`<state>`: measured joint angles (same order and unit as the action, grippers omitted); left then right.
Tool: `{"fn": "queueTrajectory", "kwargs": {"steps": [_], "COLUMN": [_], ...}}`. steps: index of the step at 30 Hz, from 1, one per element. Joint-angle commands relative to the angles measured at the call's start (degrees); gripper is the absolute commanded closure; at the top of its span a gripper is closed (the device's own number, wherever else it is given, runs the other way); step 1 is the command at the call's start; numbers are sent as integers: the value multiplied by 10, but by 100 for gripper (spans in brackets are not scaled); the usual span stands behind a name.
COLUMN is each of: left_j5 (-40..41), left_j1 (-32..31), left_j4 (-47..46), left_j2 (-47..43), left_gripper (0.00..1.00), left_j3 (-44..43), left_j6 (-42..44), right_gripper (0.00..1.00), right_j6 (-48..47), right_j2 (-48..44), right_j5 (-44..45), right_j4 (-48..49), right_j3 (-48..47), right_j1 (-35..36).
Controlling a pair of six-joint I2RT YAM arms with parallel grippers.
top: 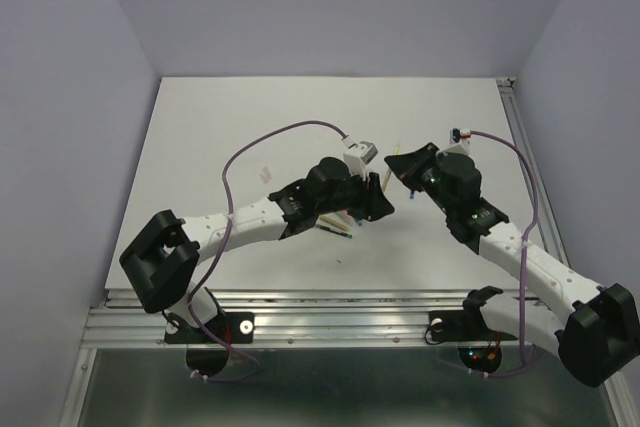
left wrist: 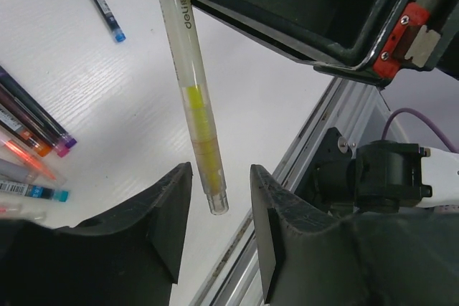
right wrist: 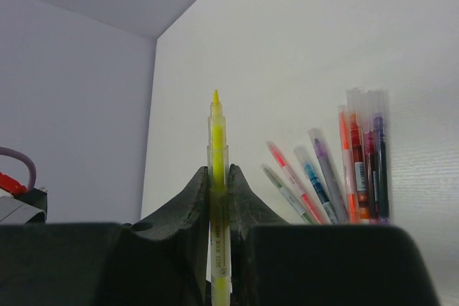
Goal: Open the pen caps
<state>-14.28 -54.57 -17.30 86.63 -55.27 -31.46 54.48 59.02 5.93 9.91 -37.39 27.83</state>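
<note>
I will tilt my right gripper down, lower the highlighter onto the tabletop (top: 403,195) beside the blue pen below the gripper and let go of it, because the highlighter's tip is bare.
My right gripper (right wrist: 218,177) is shut on a yellow highlighter pen (right wrist: 217,163), gripped at mid-body and held above the table. Its bare yellow tip (right wrist: 215,98) sticks out beyond the fingers with no cap on it. My left gripper (left wrist: 219,209) is open. The pen's free end (left wrist: 215,198) hangs between its fingers (left wrist: 168,213) without touching them. Several other pens (right wrist: 323,177) lie fanned on the table, translucent pen caps (right wrist: 316,141) still on them. They also show in the left wrist view (left wrist: 32,141) and under the left arm (top: 340,225).
A single blue pen (left wrist: 100,1) lies apart from the fan. A small pale pinkish piece (top: 265,169) lies on the white table (top: 250,127) just behind the left forearm. The metal rail at the table's near edge (left wrist: 287,166) runs below the grippers.
</note>
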Motion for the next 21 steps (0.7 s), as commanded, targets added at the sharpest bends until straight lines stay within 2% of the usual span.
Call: {"fn": "queueTrajectory", "kwargs": {"steps": [1,7,8,9,11,12,17,21], "left_j5": [-15,-17,-17,-21,-23,-24,-30,-47], "left_j1": [2,2,2,2,2,2,2,0], "left_j4": [-25,-27,-27,-27,-21,-19,-32,-91], "left_j2": [-7,-7,-6,-5,-2,0,-17,-59], "left_gripper": [51,53,65,72,95,100,100,100], "left_j3": [-26,-29,-31,-32,-34,-34,-2,77], "left_j6": [9,10,10,11,11,10,-3,-31], "right_gripper": [99,99,99,99,99,99,99,99], "right_j6": [6,5,5,3,0,0,-21,-46], "right_j2": [-4,4,5,6,7,9,21,50], "right_j5": [-8,-19,-21,-22,-23,-22,46,119], "right_j4": [28,33,34,41,43,45,39,40], "right_j3": [20,22,25,27,28,27,13,-9], "right_j1": [0,1,1,1,1,2,1,1]}}
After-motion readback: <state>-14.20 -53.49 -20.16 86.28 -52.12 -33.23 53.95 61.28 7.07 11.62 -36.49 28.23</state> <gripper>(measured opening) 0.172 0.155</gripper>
